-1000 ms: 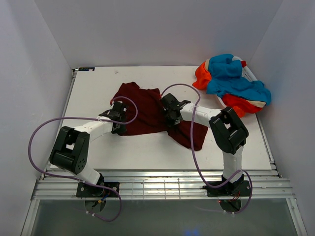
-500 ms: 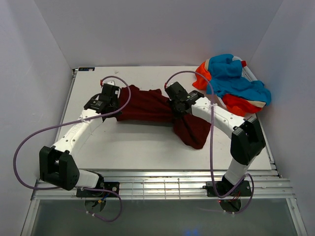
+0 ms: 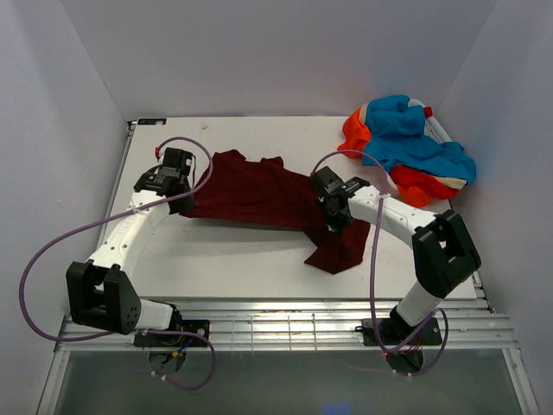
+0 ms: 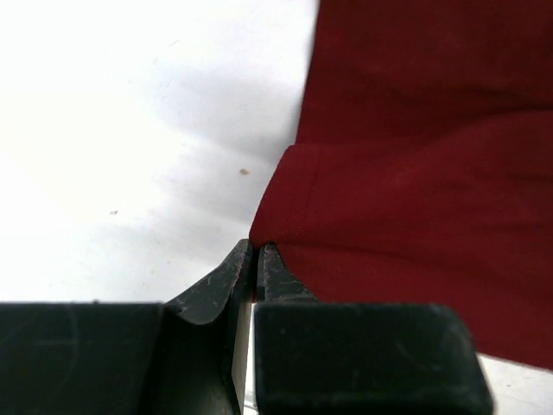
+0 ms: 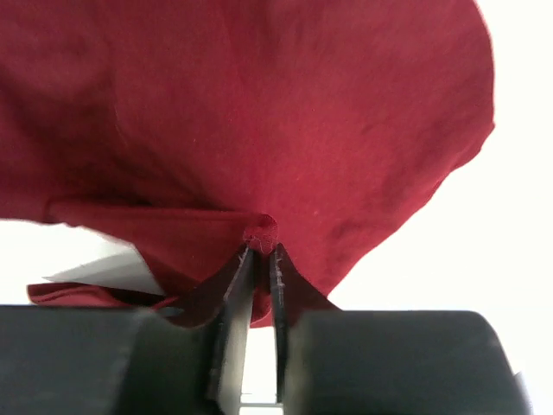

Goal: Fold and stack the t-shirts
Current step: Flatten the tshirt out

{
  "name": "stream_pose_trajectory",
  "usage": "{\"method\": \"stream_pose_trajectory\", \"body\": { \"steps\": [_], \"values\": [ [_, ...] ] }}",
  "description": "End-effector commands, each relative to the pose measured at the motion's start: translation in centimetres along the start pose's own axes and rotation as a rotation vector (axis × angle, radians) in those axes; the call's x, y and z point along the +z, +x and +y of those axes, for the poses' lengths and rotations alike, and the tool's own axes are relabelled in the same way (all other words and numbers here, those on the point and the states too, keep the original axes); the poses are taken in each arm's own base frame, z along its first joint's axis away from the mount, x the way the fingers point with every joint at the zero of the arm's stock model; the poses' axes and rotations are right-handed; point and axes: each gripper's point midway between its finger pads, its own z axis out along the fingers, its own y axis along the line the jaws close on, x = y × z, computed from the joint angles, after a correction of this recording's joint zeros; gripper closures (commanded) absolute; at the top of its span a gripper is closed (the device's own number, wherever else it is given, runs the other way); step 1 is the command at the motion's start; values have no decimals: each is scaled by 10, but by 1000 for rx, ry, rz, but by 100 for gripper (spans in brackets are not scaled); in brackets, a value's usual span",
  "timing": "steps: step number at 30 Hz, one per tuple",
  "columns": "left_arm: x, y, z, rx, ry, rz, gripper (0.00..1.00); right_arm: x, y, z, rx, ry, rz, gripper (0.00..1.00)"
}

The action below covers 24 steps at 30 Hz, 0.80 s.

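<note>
The shirt lies doubled over, so my left gripper will go up, then outward and down onto the far tabletop and release the hem there.
The dark maroon t-shirt lies stretched across the middle of the white table, one end hanging down toward the front right. My left gripper is shut on its left edge; the left wrist view shows the hem pinched at the fingertips. My right gripper is shut on a pinch of the same shirt near its right side; the right wrist view shows a small bunch of cloth between the fingertips. The orange-red and turquoise-blue t-shirts lie in a heap at the back right corner.
White walls close in the table at the left, back and right. A slotted metal rail runs along the near edge. Purple cables loop from both arms.
Both arms have pulled apart with the maroon shirt, the left one back and to the left, the right one to the right. The shirt went from bunched to stretched out wide.
</note>
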Motion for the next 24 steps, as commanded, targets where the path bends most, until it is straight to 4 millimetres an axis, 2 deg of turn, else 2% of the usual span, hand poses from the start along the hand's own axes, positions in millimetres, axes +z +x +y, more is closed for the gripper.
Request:
{"method": "stream_pose_trajectory", "body": {
  "steps": [1,3,5,7,8,9,10,11,12,13,14,15,16,17,18,20,21,22,23,24],
  "values": [
    [-9,-3,12,-10,3,-24,88,-5,-1,-1,3,-6,-34,85],
    [-15,-10,3,-13,55,-38,88,-8,-6,-1,14,-12,-52,89],
    [-22,-22,-4,-23,95,-61,89,-22,-24,-4,33,-8,-106,92],
    [-42,-51,-14,-43,151,-128,89,-40,-38,-11,50,9,-138,92],
    [-48,-62,-17,-48,163,-145,92,-61,-65,-19,75,35,-210,92],
    [-70,-93,-22,-76,194,-219,94,-74,-77,-26,81,56,-243,92],
    [-81,-109,-24,-88,208,-252,97,-89,-90,-33,89,73,-279,92],
    [-84,-120,-27,-94,206,-257,99,-120,-116,-46,118,100,-361,92],
    [-91,-135,-30,-104,215,-283,100,-133,-128,-58,139,124,-390,92],
    [-120,-167,-32,-130,249,-368,100,-147,-140,-68,150,141,-424,92],
    [-126,-177,-32,-133,250,-379,100,-163,-152,-81,171,167,-459,92],
    [-120,-187,-38,-129,244,-375,100,-191,-173,-102,219,187,-526,92],
    [-141,-209,-38,-148,266,-438,100,-203,-182,-113,226,201,-554,92],
    [-142,-214,-38,-154,261,-444,100,-214,-189,-123,243,209,-579,92],
    [-143,-219,-40,-167,265,-450,100,-234,-200,-134,264,212,-627,92],
    [-151,-222,-42,-192,293,-466,100,-247,-203,-151,277,228,-650,92],
    [-156,-219,-48,-194,339,-459,100,-255,-202,-153,282,225,-669,92],
    [-173,-218,-46,-199,377,-487,100,-259,-198,-153,279,220,-675,92],
    [-179,-215,-47,-201,404,-493,100,-260,-194,-151,273,201,-679,92],
    [-191,-213,-48,-199,445,-506,100,-282,-188,-151,281,178,-737,92]
  ]
}}
